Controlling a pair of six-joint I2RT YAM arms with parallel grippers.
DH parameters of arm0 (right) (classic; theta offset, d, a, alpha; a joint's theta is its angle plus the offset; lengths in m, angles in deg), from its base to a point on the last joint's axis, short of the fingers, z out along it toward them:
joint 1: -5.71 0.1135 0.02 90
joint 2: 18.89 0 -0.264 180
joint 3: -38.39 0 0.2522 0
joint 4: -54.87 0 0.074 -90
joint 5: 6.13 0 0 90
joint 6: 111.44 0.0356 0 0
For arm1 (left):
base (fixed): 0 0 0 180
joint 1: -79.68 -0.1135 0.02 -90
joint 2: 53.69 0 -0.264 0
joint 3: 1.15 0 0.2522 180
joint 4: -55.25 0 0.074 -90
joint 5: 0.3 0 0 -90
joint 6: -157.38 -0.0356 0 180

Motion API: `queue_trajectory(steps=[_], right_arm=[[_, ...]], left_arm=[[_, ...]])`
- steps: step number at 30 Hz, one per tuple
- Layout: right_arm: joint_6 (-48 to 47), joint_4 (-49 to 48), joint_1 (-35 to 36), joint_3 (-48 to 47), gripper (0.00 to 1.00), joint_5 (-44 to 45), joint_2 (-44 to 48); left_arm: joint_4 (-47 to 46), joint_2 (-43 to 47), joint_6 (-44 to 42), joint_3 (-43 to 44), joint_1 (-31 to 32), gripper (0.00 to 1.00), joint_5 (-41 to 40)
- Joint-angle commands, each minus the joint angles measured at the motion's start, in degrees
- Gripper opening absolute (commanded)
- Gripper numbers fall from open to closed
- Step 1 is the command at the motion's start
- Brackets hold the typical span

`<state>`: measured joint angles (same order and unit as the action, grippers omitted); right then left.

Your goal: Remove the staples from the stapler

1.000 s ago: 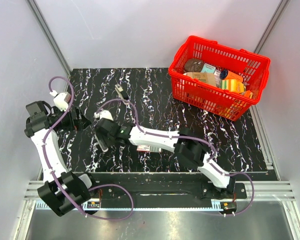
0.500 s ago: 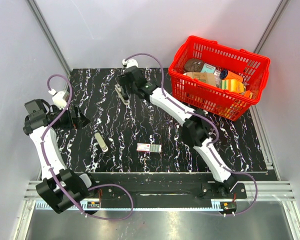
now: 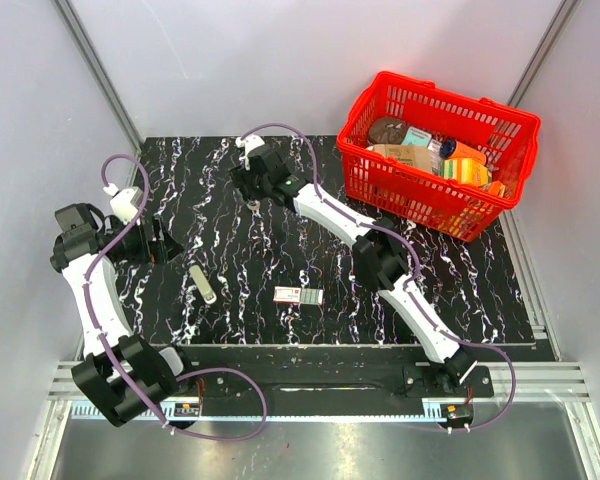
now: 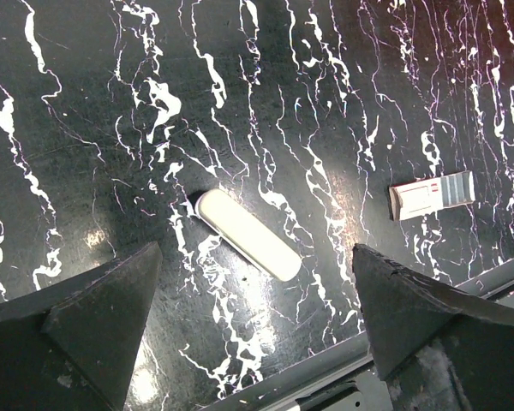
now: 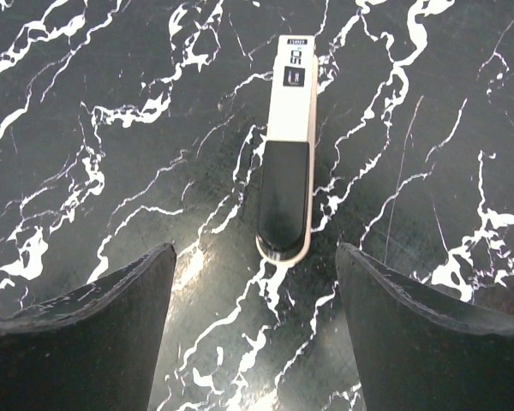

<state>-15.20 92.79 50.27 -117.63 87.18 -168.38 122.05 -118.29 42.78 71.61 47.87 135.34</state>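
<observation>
The stapler lies flat below my right gripper's open fingers, so my right gripper needs to go down onto the stapler's black near end (image 3: 253, 204) (image 5: 283, 205) and close on it.
The stapler (image 5: 287, 184), black with a pale silver end, lies flat on the black marble table at the far left-centre. My right gripper (image 3: 250, 188) hovers over it and mostly covers it in the top view. In the right wrist view the gripper (image 5: 255, 250) is open and empty, its jaws either side of the stapler's black near end. A pale narrow strip lies loose on the table at the near left and also shows in the left wrist view (image 4: 247, 233). My left gripper (image 3: 165, 243) is open and empty above the strip (image 4: 255, 257).
A red-and-white small box (image 3: 298, 296) lies near the table's front centre, and shows in the left wrist view (image 4: 431, 195). A red basket (image 3: 410, 190) full of groceries stands at the back right. The table's front metal edge (image 4: 343, 360) runs just below the strip.
My right arm swung from the pale strip at the near left out to the far stapler, leaving the strip on the table. The left arm barely moved.
</observation>
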Motion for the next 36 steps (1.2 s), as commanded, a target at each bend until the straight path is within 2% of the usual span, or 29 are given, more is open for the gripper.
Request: queue_trajectory(steps=[1,8,13,21,27,30,36], right_arm=[[-0.7,-6.4,-0.5,-1.3,0.8,-1.1,-2.3],[-1.6,-9.2,-0.6,-2.8,0.72,-0.4,-5.4],[-1.6,-14.6,-0.6,0.7,0.63,0.3,-4.8],[-2.6,-16.8,-0.6,-2.2,0.6,0.9,-7.9],[-2.8,-16.4,-0.9,-4.3,0.53,0.1,-9.0],[-2.6,-16.0,-1.1,-4.2,0.45,-0.1,-8.9],[-1.3,-15.7,-1.0,-0.6,0.25,0.4,-6.4]], left_arm=[[-1.3,0.9,-1.6,-0.5,-0.1,0.99,1.1],[-1.2,1.9,-2.8,-1.0,-0.1,0.99,0.6],[-1.2,1.4,-3.3,-1.5,-0.1,0.99,0.2],[-1.2,0.3,-4.1,-1.8,-0.1,0.99,-0.6],[-1.1,-0.4,-4.0,-1.3,-0.1,0.99,-0.6],[-1.1,-0.4,-4.0,-1.4,-0.1,0.99,-0.5],[-0.5,0.1,-4.4,-1.6,0.0,0.99,-0.5]])
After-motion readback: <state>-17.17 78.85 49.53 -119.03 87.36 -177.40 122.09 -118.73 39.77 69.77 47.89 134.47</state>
